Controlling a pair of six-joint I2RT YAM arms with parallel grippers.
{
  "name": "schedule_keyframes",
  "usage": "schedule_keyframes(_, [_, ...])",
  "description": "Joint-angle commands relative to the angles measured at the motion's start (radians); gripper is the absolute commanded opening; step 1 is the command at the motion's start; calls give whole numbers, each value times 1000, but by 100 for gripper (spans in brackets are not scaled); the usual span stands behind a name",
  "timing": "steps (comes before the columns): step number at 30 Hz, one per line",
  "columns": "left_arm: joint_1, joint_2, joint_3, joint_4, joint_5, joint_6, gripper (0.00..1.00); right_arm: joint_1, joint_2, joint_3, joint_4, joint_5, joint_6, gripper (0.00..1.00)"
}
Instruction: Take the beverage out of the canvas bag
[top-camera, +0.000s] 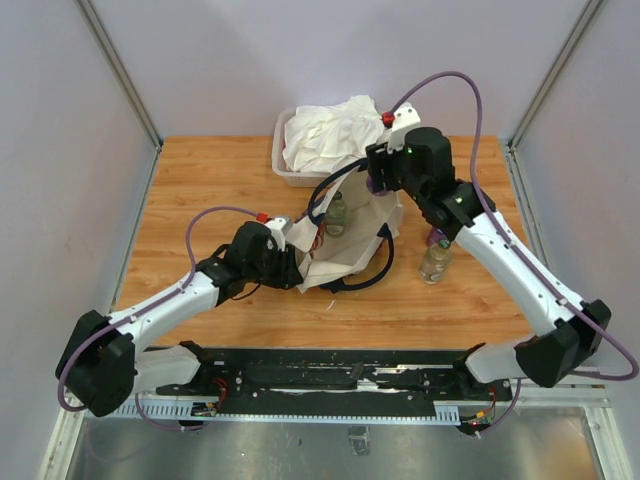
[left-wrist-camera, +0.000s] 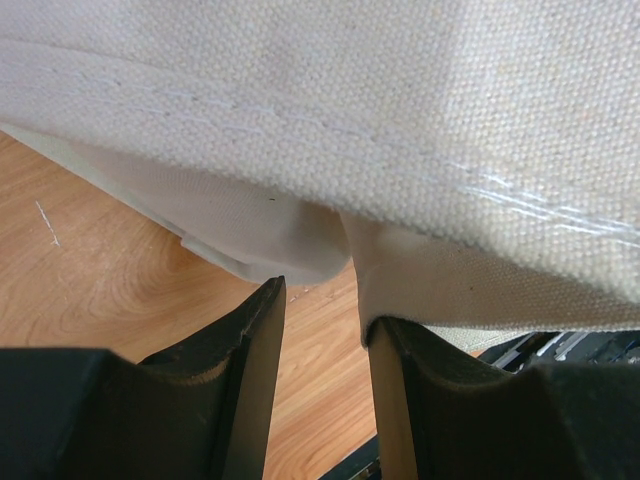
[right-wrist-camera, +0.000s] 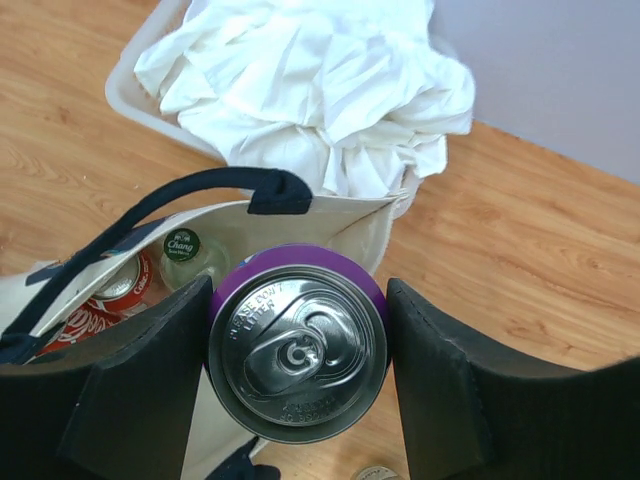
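The wood beside the bag's far corner is bare, so I should move my right gripper to the right in the top view, then down to release the purple can.
The cream canvas bag (top-camera: 350, 245) with navy handles stands open mid-table. My right gripper (top-camera: 382, 180) is shut on a purple beverage can (right-wrist-camera: 297, 340), silver top up, held over the bag's far rim (right-wrist-camera: 330, 215). Inside the bag I see a red cola can (right-wrist-camera: 110, 295) and a green-capped Chang bottle (right-wrist-camera: 183, 247); that bottle also shows in the top view (top-camera: 336, 214). My left gripper (top-camera: 293, 250) is at the bag's left side. Its jaws (left-wrist-camera: 325, 300) stand apart with bare wood between them, and the bag's cloth (left-wrist-camera: 400, 110) drapes over the right fingertip (left-wrist-camera: 385, 340).
A clear tub (top-camera: 284, 168) heaped with white cloth (top-camera: 325, 135) stands just behind the bag, close to my right gripper. A clear bottle (top-camera: 434, 264) and a purple can (top-camera: 437, 238) stand on the table right of the bag, under my right forearm.
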Motion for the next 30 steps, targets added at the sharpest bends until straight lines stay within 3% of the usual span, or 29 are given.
schedule_keyframes(1, [-4,-15,-27,-16,-20,1,42,12,-121,80,32,96,-26,1])
schedule_keyframes(12, [-3,-24,-22,-17,-23,5,42,-32,-196,67,-25,390,-77,1])
schedule_keyframes(21, [-4,-17,-4,-34,-36,17,42,-243,-109,-55,-7,138,68,1])
schedule_keyframes(30, [-3,13,3,-25,-27,18,42,-307,137,-35,115,49,61,1])
